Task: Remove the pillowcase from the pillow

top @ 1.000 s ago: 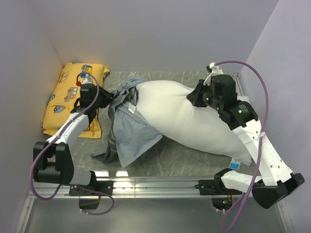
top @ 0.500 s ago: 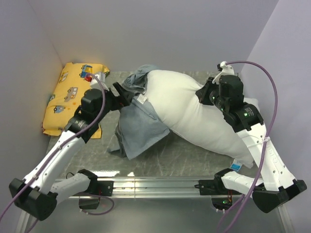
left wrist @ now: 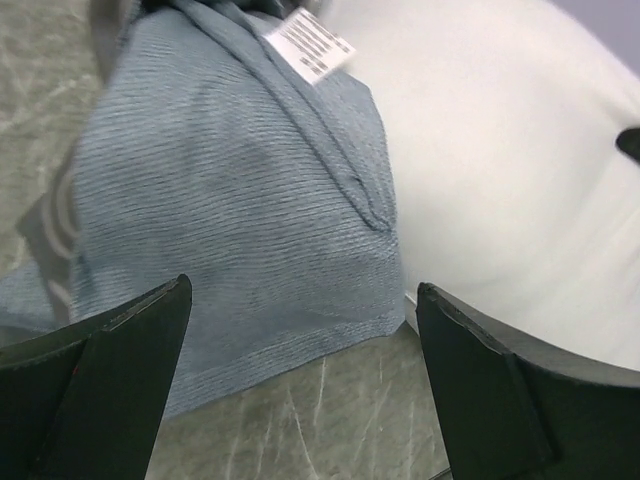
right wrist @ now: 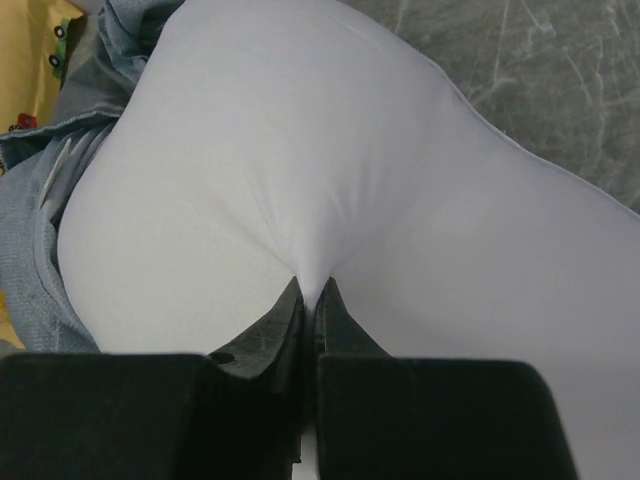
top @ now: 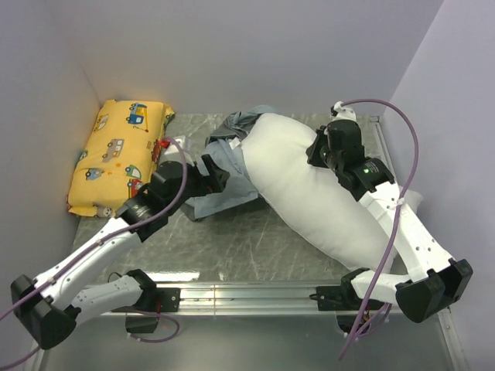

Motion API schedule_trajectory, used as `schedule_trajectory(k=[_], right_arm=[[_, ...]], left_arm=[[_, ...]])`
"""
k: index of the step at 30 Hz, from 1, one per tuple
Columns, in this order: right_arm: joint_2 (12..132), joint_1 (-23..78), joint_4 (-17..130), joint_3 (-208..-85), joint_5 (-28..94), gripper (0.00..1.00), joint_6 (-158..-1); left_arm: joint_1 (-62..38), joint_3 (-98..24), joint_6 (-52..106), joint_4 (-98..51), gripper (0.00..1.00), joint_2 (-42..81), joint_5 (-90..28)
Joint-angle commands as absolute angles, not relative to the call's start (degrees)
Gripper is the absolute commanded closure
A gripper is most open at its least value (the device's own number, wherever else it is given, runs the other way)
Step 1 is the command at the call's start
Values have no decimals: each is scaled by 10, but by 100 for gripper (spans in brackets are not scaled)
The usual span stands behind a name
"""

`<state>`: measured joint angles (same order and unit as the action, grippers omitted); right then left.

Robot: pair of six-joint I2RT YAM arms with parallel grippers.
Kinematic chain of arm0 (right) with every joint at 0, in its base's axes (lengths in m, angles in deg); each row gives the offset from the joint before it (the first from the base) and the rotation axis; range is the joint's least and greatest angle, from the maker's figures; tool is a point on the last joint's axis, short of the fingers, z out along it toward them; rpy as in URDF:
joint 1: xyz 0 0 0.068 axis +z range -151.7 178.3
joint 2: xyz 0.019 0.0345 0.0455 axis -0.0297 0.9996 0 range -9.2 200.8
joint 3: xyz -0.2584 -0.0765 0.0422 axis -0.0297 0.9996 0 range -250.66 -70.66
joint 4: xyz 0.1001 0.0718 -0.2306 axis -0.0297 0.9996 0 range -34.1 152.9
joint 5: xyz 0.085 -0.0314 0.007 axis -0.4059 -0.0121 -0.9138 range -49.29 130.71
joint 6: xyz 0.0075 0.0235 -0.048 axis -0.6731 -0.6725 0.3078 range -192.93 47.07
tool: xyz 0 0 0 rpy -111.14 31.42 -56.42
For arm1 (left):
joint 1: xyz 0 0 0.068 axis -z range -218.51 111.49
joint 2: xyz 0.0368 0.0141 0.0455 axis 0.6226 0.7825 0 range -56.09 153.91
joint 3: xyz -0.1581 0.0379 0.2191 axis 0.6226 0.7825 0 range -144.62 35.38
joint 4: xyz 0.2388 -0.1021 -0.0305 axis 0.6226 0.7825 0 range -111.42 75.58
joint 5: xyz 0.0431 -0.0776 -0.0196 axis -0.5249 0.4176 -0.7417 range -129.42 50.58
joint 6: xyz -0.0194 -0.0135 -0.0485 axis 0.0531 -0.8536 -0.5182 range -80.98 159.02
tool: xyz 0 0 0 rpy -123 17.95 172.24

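Note:
My left gripper lowers its open fingers next onto the slack pillowcase fabric (top: pixel 230 188) (left wrist: pixel 285 270) beside the pillow's end and closes, since that part lies empty, clear of the pillow.
The white pillow (top: pixel 325 193) lies slanted across the table, from back centre to front right. The grey pillowcase (top: pixel 232 182) is bunched against the pillow's left end, its lighter inside and a white label (left wrist: pixel 310 45) facing up. My left gripper (top: pixel 217 175) is open just left of that fabric, and its jaws stand wide over the pillowcase (left wrist: pixel 230 200) hem, holding nothing. My right gripper (top: pixel 315 151) is shut on a pinched fold of the pillow (right wrist: pixel 350 150) near its upper end, with the fabric puckering at the gripper (right wrist: pixel 311 287).
A yellow cartoon-car pillow (top: pixel 120 154) lies against the left wall. Walls close in on the left, back and right. A metal rail (top: pixel 247 294) runs along the front edge. Grey marbled tabletop (top: pixel 255 247) shows in front of the pillow.
My left gripper has opened and let go of the pillowcase, and its arm has swung right. The pillowcase has stayed at the left end of the pillow. The right arm shifted the pillow slightly.

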<state>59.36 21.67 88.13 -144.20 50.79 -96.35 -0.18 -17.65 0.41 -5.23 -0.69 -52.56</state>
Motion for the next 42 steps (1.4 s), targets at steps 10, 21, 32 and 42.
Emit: schedule_trajectory(k=[10, 21, 32, 42], right_arm=[[565, 248, 759, -1474, 527, 100, -975], [536, 248, 775, -1479, 520, 100, -962], [497, 248, 802, -1505, 530, 100, -951], [506, 248, 815, -1605, 523, 100, -951]], left_arm=[[22, -130, -37, -316, 3, 151, -560], [-32, -89, -117, -216, 99, 158, -722], [-222, -48, -146, -229, 99, 166, -654], [-321, -61, -155, -224, 99, 143, -581]])
